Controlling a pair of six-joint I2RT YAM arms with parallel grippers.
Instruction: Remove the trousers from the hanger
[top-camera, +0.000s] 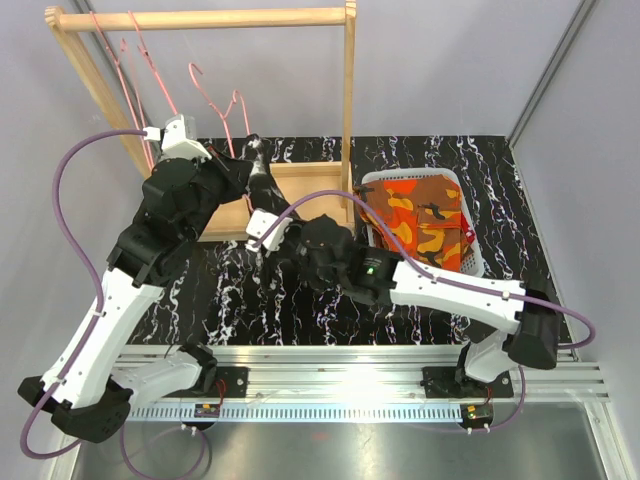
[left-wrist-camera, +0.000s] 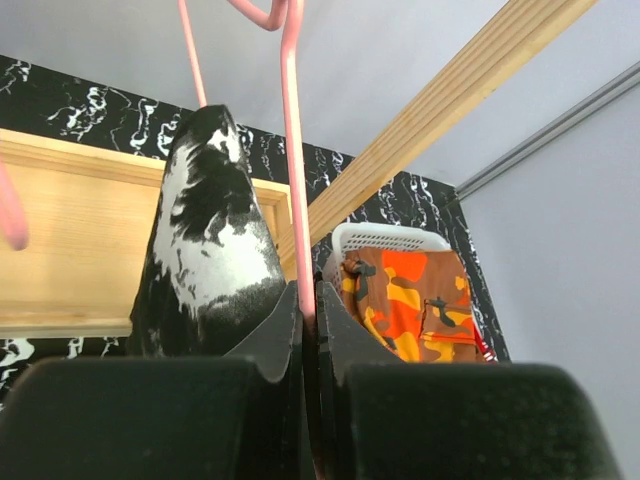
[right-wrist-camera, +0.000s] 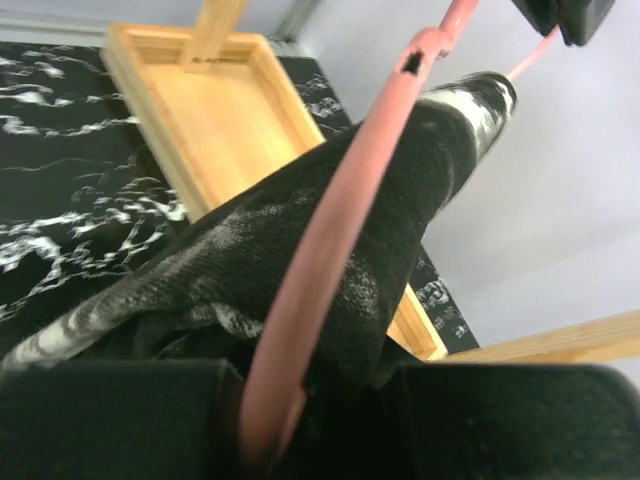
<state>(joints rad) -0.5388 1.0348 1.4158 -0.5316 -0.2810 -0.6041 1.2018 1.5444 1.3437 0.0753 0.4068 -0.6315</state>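
Observation:
I will carry the black pair over with my right gripper next, lower it and let go, because the basket (top-camera: 376, 180) already holding trousers is below, to the gripper's right in the top view.
The black trousers with white splashes (top-camera: 261, 178) hang on a pink hanger (top-camera: 243, 120) in front of the wooden rack. My left gripper (top-camera: 236, 166) is shut on the hanger's wire (left-wrist-camera: 293, 150), with the trousers (left-wrist-camera: 208, 250) just left of its fingers. My right gripper (top-camera: 267, 218) is shut on the lower part of the black trousers (right-wrist-camera: 330, 250), and the pink hanger (right-wrist-camera: 330, 240) crosses in front of them. The orange-brown patterned trousers (top-camera: 425, 222) lie in the white basket (top-camera: 376, 180); a red edge (top-camera: 466, 258) shows beneath them.
The wooden rack (top-camera: 200, 18) stands at the back left with its tray base (top-camera: 305, 185) on the black marbled table. More pink hangers (top-camera: 140, 50) hang from its bar. The basket sits to the right of the rack's post (top-camera: 348, 100).

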